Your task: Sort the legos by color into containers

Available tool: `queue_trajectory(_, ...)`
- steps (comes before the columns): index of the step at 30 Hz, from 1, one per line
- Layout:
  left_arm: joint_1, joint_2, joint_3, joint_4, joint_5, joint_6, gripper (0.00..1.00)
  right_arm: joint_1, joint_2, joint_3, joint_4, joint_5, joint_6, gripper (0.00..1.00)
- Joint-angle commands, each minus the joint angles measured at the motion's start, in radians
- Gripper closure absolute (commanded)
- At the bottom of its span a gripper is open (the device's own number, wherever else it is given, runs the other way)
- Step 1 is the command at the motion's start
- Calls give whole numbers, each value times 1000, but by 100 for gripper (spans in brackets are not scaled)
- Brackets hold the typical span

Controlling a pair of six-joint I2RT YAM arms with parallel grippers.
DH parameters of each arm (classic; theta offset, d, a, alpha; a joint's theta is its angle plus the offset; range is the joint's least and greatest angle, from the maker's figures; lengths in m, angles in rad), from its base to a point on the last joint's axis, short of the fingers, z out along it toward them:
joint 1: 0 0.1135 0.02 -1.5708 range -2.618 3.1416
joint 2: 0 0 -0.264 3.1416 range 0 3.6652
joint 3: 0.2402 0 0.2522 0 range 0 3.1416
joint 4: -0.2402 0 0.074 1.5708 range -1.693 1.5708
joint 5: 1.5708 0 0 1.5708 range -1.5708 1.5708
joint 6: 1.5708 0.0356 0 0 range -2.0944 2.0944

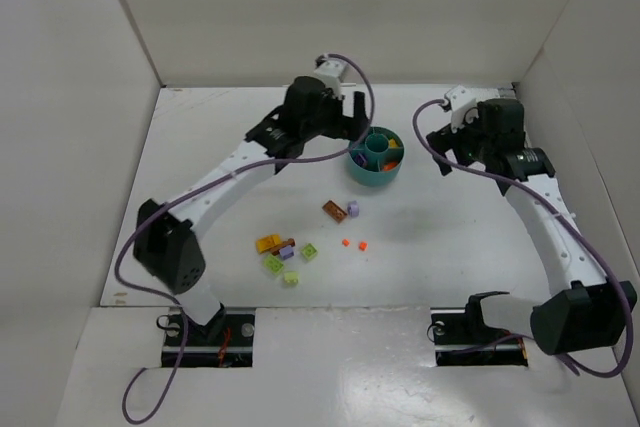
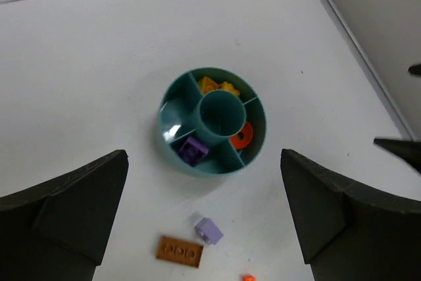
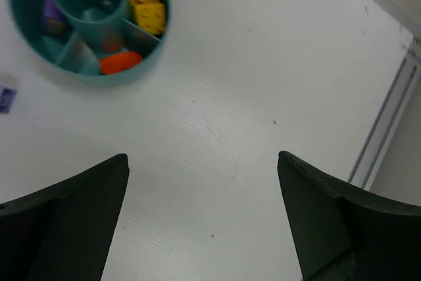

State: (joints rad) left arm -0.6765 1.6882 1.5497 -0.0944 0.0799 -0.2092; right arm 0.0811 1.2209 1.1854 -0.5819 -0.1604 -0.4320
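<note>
My right gripper will move back and to the left in the top view, then down onto the orange-yellow brick, because that brick is outside the dish.
The teal dish of containers [image 1: 376, 157] [image 2: 201, 169] [image 3: 146, 62] holds yellow bricks [image 2: 217, 87] [image 3: 148, 8], a purple brick [image 2: 191, 149] and a round orange-red piece [image 2: 241, 137], each in its own compartment. My left gripper [image 1: 352, 122] [image 2: 202, 161] hangs open above the dish's left side, with nothing between its fingers. Just right of the dish, my right gripper [image 1: 443, 152] [image 3: 202, 159] stands open over bare table. Loose legos lie nearer the arms: a brown plate [image 1: 334, 210] [image 2: 179, 251], a lilac brick [image 1: 352, 209] [image 2: 208, 231] and two tiny orange-red bits [image 1: 354, 244].
Further front left lies a cluster: an orange-yellow brick [image 1: 268, 243], a brown and purple piece [image 1: 287, 247] and lime green bricks [image 1: 310, 252] [image 1: 273, 264]. White walls close in the table at the back and both sides.
</note>
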Motion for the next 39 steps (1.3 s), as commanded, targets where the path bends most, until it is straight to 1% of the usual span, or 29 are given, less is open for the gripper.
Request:
queue_trajectory(1,89,-181,-155,-68,-135,-271,0,185,-37,25,60,-19,-74,2)
queue_trajectory(2,101,-214,-196,-106,-169,-321,0,227,-37,25,69,-40,-112,2)
queue_trajectory(3,113,-273,-273,-193,-202,-373,0,270,-26,25,80,-60,-129,2)
queue_trajectory(4,141,-303,-308,-238,-253,-422,0,316,-14,16,91,-95,-146,2)
queue_trajectory(5,155,-332,-342,-278,-271,-470,0,409,-2,16,103,-96,-161,2)
queue_trajectory(6,166,-399,-411,-312,-288,-560,0,461,34,16,112,-96,-172,2)
queue_trajectory(7,175,-438,-446,-362,-325,-600,0,512,55,16,123,-78,-172,2)
queue_trajectory(8,190,-478,-479,-378,-341,-633,0,564,80,16,154,-64,-185,2)
queue_trajectory(9,190,-561,-532,-392,-357,-660,0,653,127,26,174,-64,-185,2)
queue_trajectory(10,199,-603,-552,-422,-392,-709,0,687,153,26,201,-64,-185,2)
queue_trajectory(12,212,-682,-583,-441,-420,-719,0,759,208,26,301,-117,-154,3)
queue_trajectory(13,227,-746,-592,-455,-437,-728,0,782,274,48,326,-142,-145,4)
queue_trajectory(15,268,-792,-603,-516,-473,-749,0,828,340,74,379,-177,-145,6)
queue_trajectory(16,284,-809,-603,-542,-486,-771,0,873,373,89,390,-177,-145,6)
queue_trajectory(17,298,-834,-594,-601,-503,-795,0,891,432,120,399,-177,-145,6)
queue_trajectory(19,321,-845,-594,-643,-543,-835,0,931,491,154,418,-163,-136,7)
queue_trajectory(20,321,-867,-603,-656,-557,-835,0,931,543,177,431,-147,-125,7)
queue_trajectory(27,321,-886,-632,-636,-569,-835,0,991,754,324,462,-111,-114,8)
queue_trajectory(28,321,-898,-632,-636,-560,-835,0,991,772,336,462,-93,-114,9)
queue_trajectory(34,321,-975,-661,-613,-560,-815,0,1005,871,376,471,-54,-102,9)
queue_trajectory(35,321,-986,-678,-590,-560,-788,0,1005,882,390,471,-45,-102,9)
queue_trajectory(38,321,-1016,-688,-579,-551,-788,0,1005,910,399,471,-60,-113,9)
queue_trajectory(39,321,-1016,-688,-579,-551,-788,0,1005,922,408,471,-86,-122,9)
